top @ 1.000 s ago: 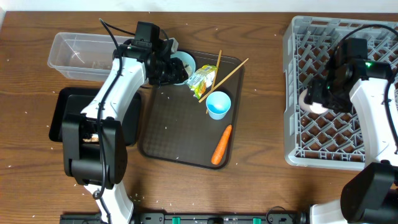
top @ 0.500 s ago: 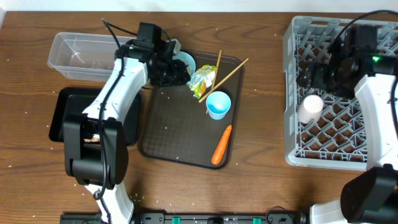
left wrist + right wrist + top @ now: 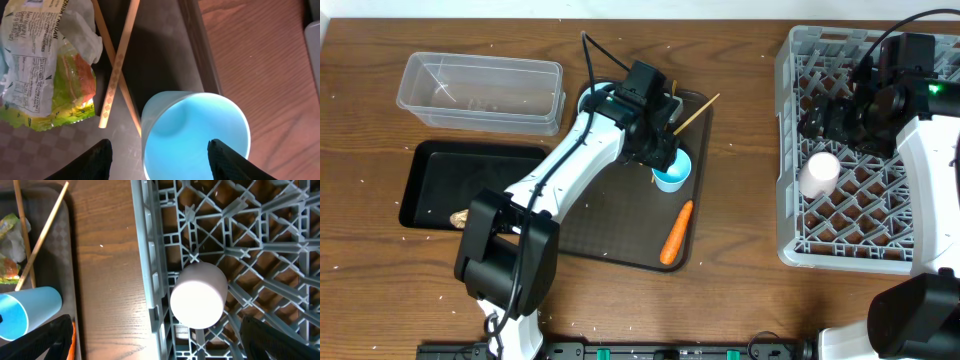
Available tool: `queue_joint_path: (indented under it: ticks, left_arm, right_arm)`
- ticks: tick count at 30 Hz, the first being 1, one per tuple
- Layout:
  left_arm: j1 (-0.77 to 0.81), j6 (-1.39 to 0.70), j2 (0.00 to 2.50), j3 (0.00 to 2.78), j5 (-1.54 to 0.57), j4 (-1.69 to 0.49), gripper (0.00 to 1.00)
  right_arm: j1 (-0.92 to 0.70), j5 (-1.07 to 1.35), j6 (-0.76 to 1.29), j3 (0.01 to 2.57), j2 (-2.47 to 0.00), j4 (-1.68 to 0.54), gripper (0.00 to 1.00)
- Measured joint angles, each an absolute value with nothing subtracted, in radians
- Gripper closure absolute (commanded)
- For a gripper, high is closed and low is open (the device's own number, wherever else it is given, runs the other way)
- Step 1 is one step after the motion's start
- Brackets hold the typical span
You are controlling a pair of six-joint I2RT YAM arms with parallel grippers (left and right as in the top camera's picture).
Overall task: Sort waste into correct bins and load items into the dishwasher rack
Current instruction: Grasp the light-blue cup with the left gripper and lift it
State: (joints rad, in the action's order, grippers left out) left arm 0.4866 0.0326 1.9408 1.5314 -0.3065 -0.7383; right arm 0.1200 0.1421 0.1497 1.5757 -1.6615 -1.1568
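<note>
My left gripper should next move down a little astride the light blue cup's rim (image 3: 658,171) (image 3: 146,142) beside the chopsticks and close, because the cup's rim is already between the open fingers.
My left gripper (image 3: 665,156) hangs open over the light blue cup (image 3: 671,170) on the brown tray. In the left wrist view its two fingertips (image 3: 102,150) stand wide apart above the cup (image 3: 195,135), touching nothing. The crumpled wrapper (image 3: 45,65) and the wooden chopsticks (image 3: 120,60) lie just behind the cup. The carrot (image 3: 676,232) lies at the tray's front right. My right gripper (image 3: 823,128) is open above the grey dishwasher rack (image 3: 865,250), clear of the pink cup (image 3: 197,295), which stands upside down in the rack. The bowl (image 3: 598,95) is mostly hidden by my left arm.
The dark brown serving tray (image 3: 605,225) sits mid-table. The clear tub (image 3: 480,92) stands at the back left. In front of it lies the black tray (image 3: 480,185), holding a small brown scrap (image 3: 460,217). Bare wooden table separates the serving tray from the rack.
My left arm swung right from the bowl to above the blue cup, its jaws widening. My right gripper let go of the pink cup in the rack and lifted away.
</note>
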Motion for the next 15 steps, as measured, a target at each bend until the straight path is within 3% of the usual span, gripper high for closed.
queue_joint_path:
  ticks: [3, 4, 10, 11, 15]
  left_arm:
    - [0.486, 0.035, 1.943, 1.531, -0.27, -0.739, 0.38]
    - [0.485, 0.035, 1.948, 1.531, -0.254, -0.739, 0.43]
    - [0.485, 0.035, 2.004, 1.531, -0.218, -0.74, 0.81]
    - [0.485, 0.036, 2.01, 1.53, -0.214, -0.74, 0.94]
    - [0.485, 0.038, 2.014, 1.529, -0.205, -0.739, 0.94]
  right_arm:
    - [0.12, 0.142, 0.149, 1.576, -1.662, -1.165, 0.01]
    - [0.12, 0.142, 0.149, 1.576, -1.662, -1.167, 0.01]
    - [0.12, 0.142, 0.144, 1.576, -1.662, -1.168, 0.08]
    - [0.12, 0.142, 0.144, 1.576, -1.662, -1.169, 0.1]
    - [0.12, 0.142, 0.139, 1.576, -1.662, -1.171, 0.2]
